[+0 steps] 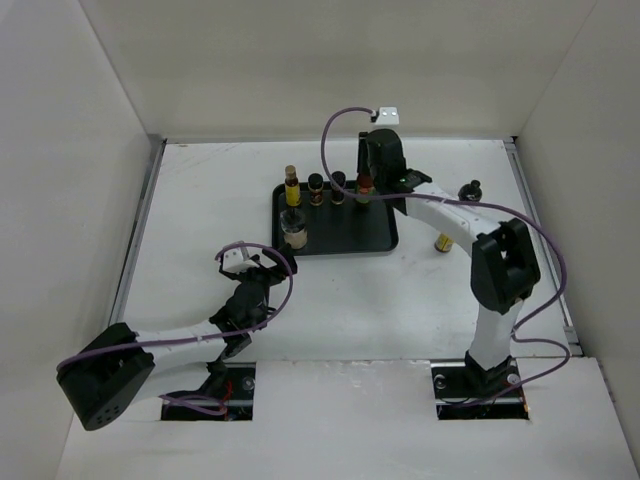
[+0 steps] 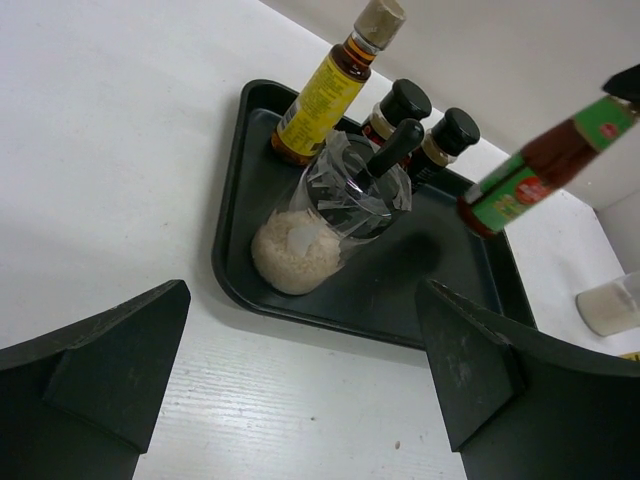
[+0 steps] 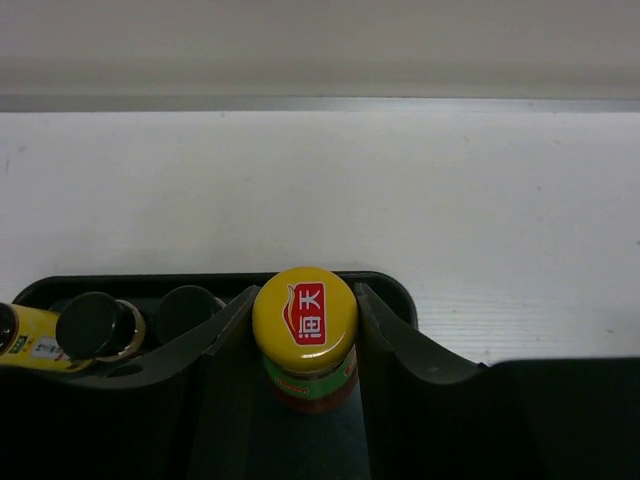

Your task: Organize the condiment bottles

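Observation:
My right gripper lowers the red-green bottle toward the nearest dark jar next and sets the bottle into the far row.
A black tray (image 1: 375,235) holds a slim yellow-labelled bottle (image 1: 292,187), two short dark jars (image 1: 316,188) (image 1: 338,186) in its far row and a cream-bodied bottle (image 1: 295,232) at its near left. My right gripper (image 1: 366,178) is shut on the red-green bottle with the yellow cap (image 3: 305,310) at the row's right end; I cannot tell whether it rests on the tray. My left gripper (image 1: 255,265) is open and empty, just short of the tray's near left corner. A second cream bottle (image 1: 470,188) and a second yellow one (image 1: 441,242) are off the tray, right.
White walls enclose the table on three sides. The right arm's forearm (image 1: 440,215) reaches over the table just right of the tray, above the loose yellow bottle. The tray's near right part (image 2: 450,290) is bare.

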